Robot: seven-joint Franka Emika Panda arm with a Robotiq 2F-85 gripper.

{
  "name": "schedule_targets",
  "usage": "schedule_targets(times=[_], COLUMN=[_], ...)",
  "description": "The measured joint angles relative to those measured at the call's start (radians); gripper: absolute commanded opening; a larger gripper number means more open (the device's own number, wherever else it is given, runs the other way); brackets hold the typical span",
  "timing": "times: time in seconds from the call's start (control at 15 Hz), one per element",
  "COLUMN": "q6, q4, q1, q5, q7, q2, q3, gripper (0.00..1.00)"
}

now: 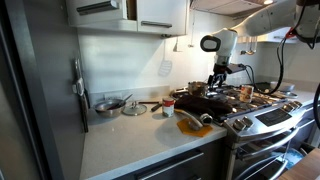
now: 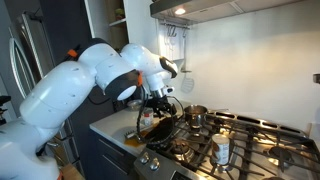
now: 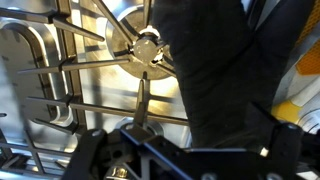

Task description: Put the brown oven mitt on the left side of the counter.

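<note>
The mitt's dark fabric (image 1: 208,103) (image 3: 222,115) is draped over the burner grate, and my gripper's fingers are still open above it. My gripper should move down next so that the fabric is between its spread fingers.
The brown oven mitt (image 1: 203,101) lies dark and floppy across the left end of the steel stove, next to the pale counter (image 1: 130,135). It also shows in an exterior view (image 2: 166,128). In the wrist view the mitt (image 3: 225,70) fills the right half, draped over the burner grate. My gripper (image 1: 218,80) hangs just over the mitt, also seen from the far side (image 2: 155,106). In the wrist view the gripper (image 3: 190,140) has its fingers spread wide, clear of the mitt's fabric. The fingers do not look closed on it.
A bright orange item (image 1: 192,121) lies at the counter's front edge by the stove. A pan (image 1: 110,105), a lid (image 1: 134,109) and a red can (image 1: 168,105) stand on the counter. A pot (image 2: 197,115) and a can (image 2: 222,149) sit on the stove. A burner (image 3: 148,45) lies below.
</note>
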Motion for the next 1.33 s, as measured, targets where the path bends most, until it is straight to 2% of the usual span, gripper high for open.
schedule_targets(times=[0.67,1.27,1.33], q6=[0.000,0.000,0.000], q4=[0.025,0.059,0.060], q1=[-0.001,-0.003,-0.003], q5=[-0.017,-0.133,-0.134], q7=[0.000,0.000,0.000], q2=[0.108,0.218,0.226], q3=[-0.015,0.038,0.042], gripper=[1.00,1.00,0.75])
